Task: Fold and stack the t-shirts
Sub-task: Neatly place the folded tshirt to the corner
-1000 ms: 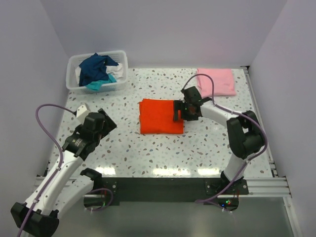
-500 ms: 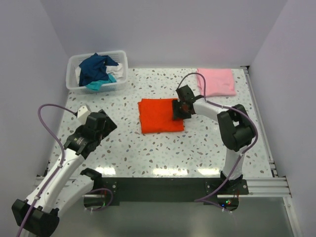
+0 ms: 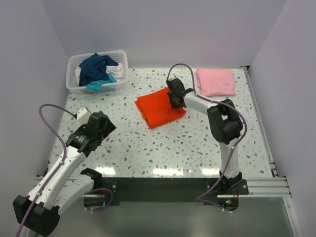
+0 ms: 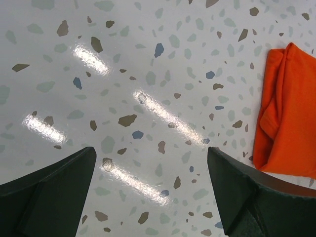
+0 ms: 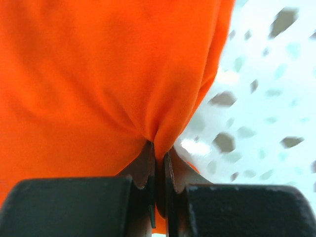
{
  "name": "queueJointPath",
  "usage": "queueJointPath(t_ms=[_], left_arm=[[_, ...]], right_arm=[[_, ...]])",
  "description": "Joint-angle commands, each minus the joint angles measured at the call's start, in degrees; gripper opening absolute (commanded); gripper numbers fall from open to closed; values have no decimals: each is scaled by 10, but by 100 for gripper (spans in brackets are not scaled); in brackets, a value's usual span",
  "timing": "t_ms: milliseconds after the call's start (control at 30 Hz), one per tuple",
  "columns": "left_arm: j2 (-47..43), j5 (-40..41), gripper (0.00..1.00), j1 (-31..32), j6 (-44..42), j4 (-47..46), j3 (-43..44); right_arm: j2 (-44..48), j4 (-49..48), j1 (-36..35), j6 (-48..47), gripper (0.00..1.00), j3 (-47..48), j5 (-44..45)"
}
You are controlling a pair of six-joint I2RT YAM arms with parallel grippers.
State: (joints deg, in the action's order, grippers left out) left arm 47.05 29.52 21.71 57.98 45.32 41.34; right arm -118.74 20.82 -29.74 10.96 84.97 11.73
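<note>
The light pink t-shirt (image 3: 216, 82) already lies folded flat, so next I should lift my right gripper, carry the orange-red shirt outward over the pink one and lower it to release it.
A folded orange-red t-shirt (image 3: 159, 109) lies skewed in the middle of the table, and its edge shows at the right of the left wrist view (image 4: 289, 118). My right gripper (image 3: 175, 101) is shut on the shirt's right edge; the right wrist view shows the cloth (image 5: 98, 74) pinched between the closed fingers (image 5: 159, 160). A folded light pink t-shirt (image 3: 216, 82) lies at the back right. Navy, teal and white t-shirts (image 3: 98, 70) are heaped in the basket. My left gripper (image 3: 101, 129) hangs open over bare table at the left, its fingers (image 4: 54, 187) wide apart.
The translucent white plastic basket (image 3: 73, 84) stands at the back left corner. Purple cables loop from both arms. A metal rail (image 3: 259, 118) runs along the table's right edge, and walls close in the back and both sides.
My right gripper closed on the orange-red t-shirt's right edge and swung toward the back left, twisting the shirt out of square. The left arm shifted only slightly.
</note>
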Motion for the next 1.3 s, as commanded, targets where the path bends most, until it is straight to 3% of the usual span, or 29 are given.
queueJointPath(t_ms=[0, 400, 767, 1267], left_arm=[[-1, 45, 100, -3, 41, 33, 12], [-20, 82, 100, -4, 71, 75, 26], [2, 111, 100, -4, 79, 79, 48], [46, 119, 100, -4, 89, 64, 58]], right_arm=[[-25, 0, 4, -81, 0, 67, 123], [-55, -60, 36, -289, 0, 158, 293], [-44, -129, 106, -416, 0, 194, 309], [-60, -145, 130, -400, 0, 270, 403]])
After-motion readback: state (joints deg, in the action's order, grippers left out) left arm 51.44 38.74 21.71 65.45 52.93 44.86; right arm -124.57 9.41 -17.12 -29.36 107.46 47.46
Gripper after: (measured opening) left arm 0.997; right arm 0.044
